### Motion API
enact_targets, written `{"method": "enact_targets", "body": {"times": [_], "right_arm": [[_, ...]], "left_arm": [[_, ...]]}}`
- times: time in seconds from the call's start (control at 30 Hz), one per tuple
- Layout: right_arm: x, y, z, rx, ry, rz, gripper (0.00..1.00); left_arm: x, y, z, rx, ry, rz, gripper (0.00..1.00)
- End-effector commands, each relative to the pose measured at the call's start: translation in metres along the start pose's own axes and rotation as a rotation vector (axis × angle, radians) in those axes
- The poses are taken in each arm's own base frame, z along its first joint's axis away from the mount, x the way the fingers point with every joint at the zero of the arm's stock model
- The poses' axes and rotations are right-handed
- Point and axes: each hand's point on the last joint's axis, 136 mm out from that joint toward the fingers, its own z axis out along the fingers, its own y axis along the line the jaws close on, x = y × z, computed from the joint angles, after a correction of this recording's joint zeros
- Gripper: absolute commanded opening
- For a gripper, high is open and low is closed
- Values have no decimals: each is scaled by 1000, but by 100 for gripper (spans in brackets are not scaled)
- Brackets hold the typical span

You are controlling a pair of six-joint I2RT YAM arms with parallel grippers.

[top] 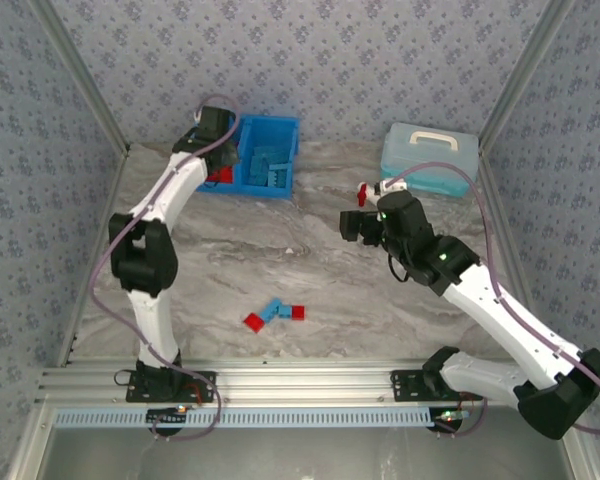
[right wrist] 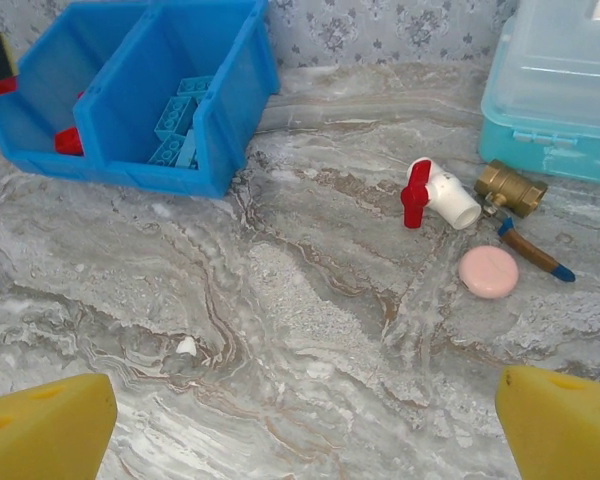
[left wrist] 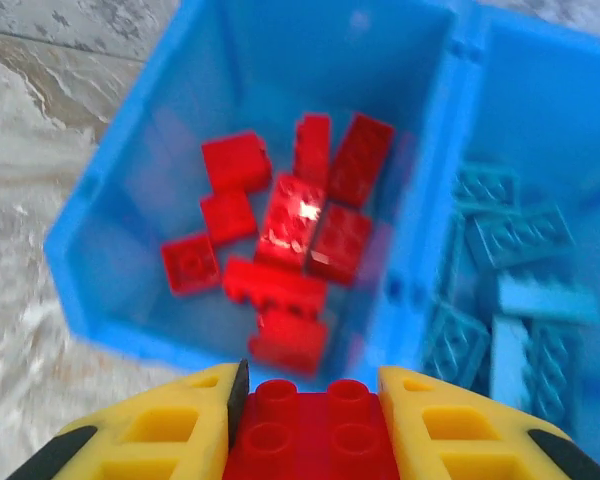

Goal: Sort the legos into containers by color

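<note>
I need to move the red lego in my left gripper slightly outward and down past the near side of the blue bin next. Then I should let it go where the matching legos lie.
My left gripper [left wrist: 310, 400] is shut on a red lego [left wrist: 310, 432], studs facing up between the yellow fingers. It hangs over the near wall of the blue bin's [left wrist: 130, 170] left container, which holds several red legos [left wrist: 290, 225]. Beyond the divider [left wrist: 435, 170], the right container holds several light blue legos [left wrist: 510, 290]. In the top view, the left gripper [top: 220, 165] is at the bin's [top: 260, 190] left half. Two red legos [top: 253, 321] and two light blue ones [top: 275, 310] lie loose near the table's front. My right gripper [right wrist: 305, 420] stands open over bare table, holding nothing.
A pale teal lidded box [top: 430, 155] stands at the back right. In front of it lie a red-and-white valve [right wrist: 435, 195], a brass fitting [right wrist: 510, 187] and a pink disc [right wrist: 488, 271]. Patterned walls close in the table's back and sides.
</note>
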Motion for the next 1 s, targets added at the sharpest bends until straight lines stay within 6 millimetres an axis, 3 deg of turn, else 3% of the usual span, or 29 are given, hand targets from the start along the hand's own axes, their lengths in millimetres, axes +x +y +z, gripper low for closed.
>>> {"method": "enact_targets", "body": {"times": [0.0, 0.13, 0.23, 0.37, 0.57, 0.7, 0.83, 0.97], "right_arm": [[-4, -9, -16, 24, -22, 23, 100], [-3, -15, -29, 28, -42, 34, 100], [-5, -17, -37, 22, -61, 48, 100], [3, -20, -39, 23, -37, 39, 100], [34, -5, -15, -16, 109, 68, 100], [74, 27, 5, -94, 243, 95, 99], [120, 64, 23, -149, 348, 4, 99], [165, 96, 41, -204, 462, -192, 99]], "left_arm": [[8, 9, 37, -9, 112, -4, 24], [8, 15, 70, -26, 150, -27, 27], [7, 13, 80, -10, 154, -38, 36], [-6, 9, 65, 22, 132, -50, 52], [-42, 2, -6, 123, 29, -105, 60], [-54, 0, -81, 241, -62, -153, 63], [-34, 9, -152, 329, -145, -139, 69], [15, 17, -192, 397, -161, -18, 76]]}}
